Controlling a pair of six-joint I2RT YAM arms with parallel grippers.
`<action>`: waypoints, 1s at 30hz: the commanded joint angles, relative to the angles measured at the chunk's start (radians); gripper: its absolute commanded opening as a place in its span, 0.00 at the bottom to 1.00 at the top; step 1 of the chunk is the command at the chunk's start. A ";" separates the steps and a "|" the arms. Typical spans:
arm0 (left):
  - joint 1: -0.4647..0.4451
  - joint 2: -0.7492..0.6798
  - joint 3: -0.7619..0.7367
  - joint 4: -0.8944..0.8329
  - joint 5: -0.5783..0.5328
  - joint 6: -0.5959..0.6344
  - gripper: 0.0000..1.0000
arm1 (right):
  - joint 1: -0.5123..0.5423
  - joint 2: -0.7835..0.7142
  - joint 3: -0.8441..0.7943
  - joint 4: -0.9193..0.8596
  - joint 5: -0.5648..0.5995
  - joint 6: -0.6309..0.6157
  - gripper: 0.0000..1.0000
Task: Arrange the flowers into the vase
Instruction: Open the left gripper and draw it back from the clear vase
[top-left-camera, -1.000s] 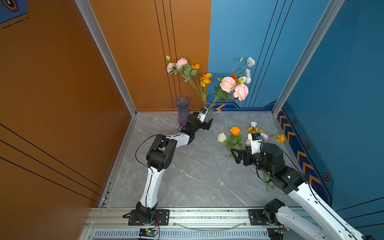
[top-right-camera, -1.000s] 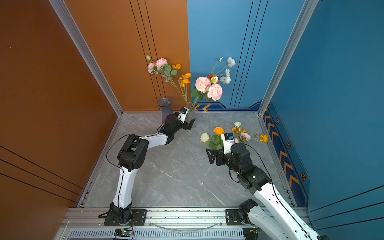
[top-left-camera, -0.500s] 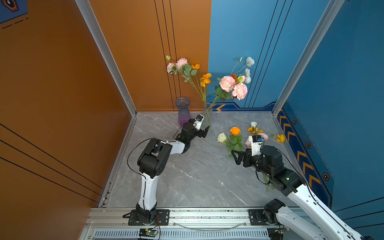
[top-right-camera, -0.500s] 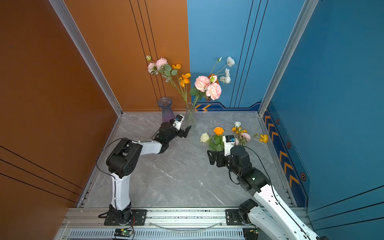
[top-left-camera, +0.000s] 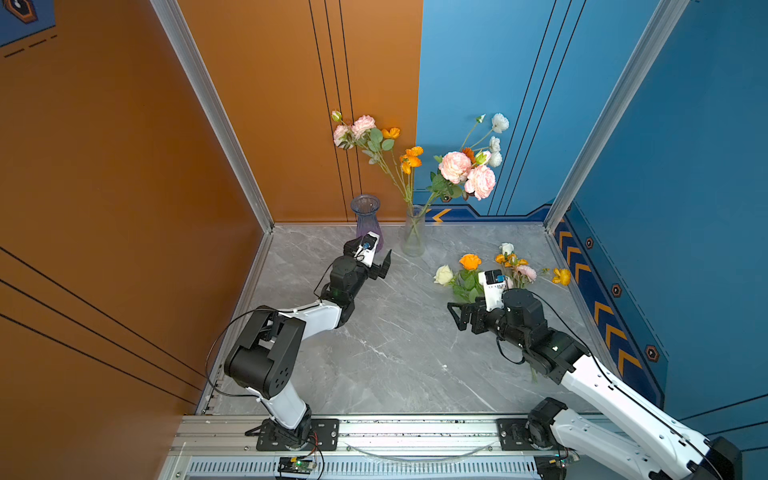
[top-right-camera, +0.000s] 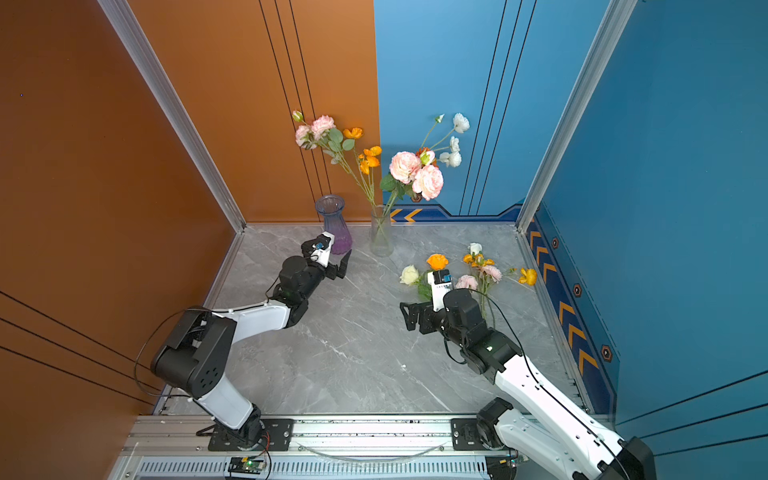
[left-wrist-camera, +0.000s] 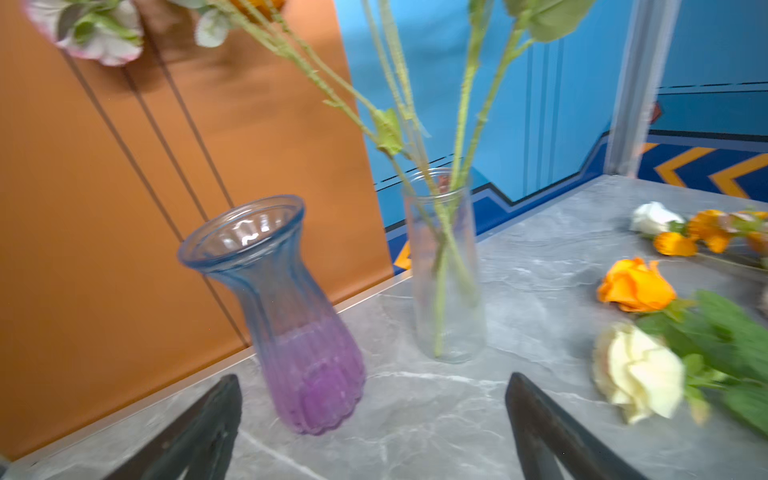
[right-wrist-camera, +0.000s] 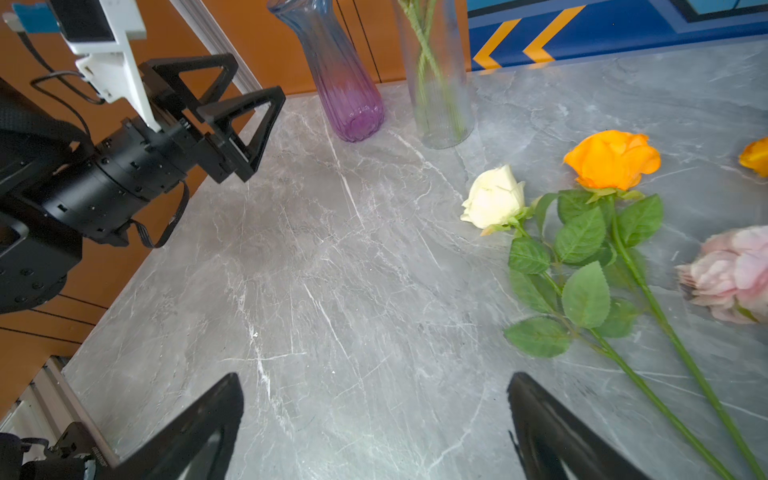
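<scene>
The robot's left gripper will next move outward and close around the ribbed vase's neck (top-right-camera: 333, 221) (left-wrist-camera: 276, 286) below its flared rim, because the glass gets narrower there between the vase's rim and base.
A clear glass vase (top-left-camera: 413, 237) (left-wrist-camera: 446, 291) at the back of the table holds several upright flowers (top-left-camera: 465, 174), pink, orange and white. More flowers lie flat at the right: a cream rose (top-left-camera: 443, 274) (right-wrist-camera: 494, 197), an orange rose (top-left-camera: 469, 262) (right-wrist-camera: 611, 160), a pink bloom (right-wrist-camera: 735, 270) and small orange blooms (top-left-camera: 511, 259). My left gripper (top-left-camera: 374, 259) (left-wrist-camera: 372, 386) is open and empty, just in front of the two vases. My right gripper (top-left-camera: 461, 318) (right-wrist-camera: 375, 378) is open and empty over bare table, left of the lying stems.
An empty blue-to-purple ribbed vase (top-left-camera: 365, 216) (left-wrist-camera: 291, 311) stands left of the clear one, close to my left gripper. Orange and blue walls enclose the grey marble table (top-left-camera: 395, 353) on three sides. A metal rail (top-left-camera: 395, 432) runs along the front edge.
My left gripper has drawn back from the clear vase toward the front left, leaving the stems standing in it. The right gripper has shifted slightly to the left.
</scene>
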 joint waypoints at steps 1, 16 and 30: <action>0.025 0.048 0.071 0.012 -0.073 -0.029 0.98 | 0.064 0.070 0.107 0.068 0.036 -0.011 1.00; 0.132 0.373 0.439 0.029 0.001 -0.196 1.00 | 0.163 0.079 0.105 0.028 0.126 -0.012 1.00; 0.132 0.590 0.660 0.055 0.065 -0.253 0.96 | 0.139 0.128 0.118 0.015 0.113 -0.013 1.00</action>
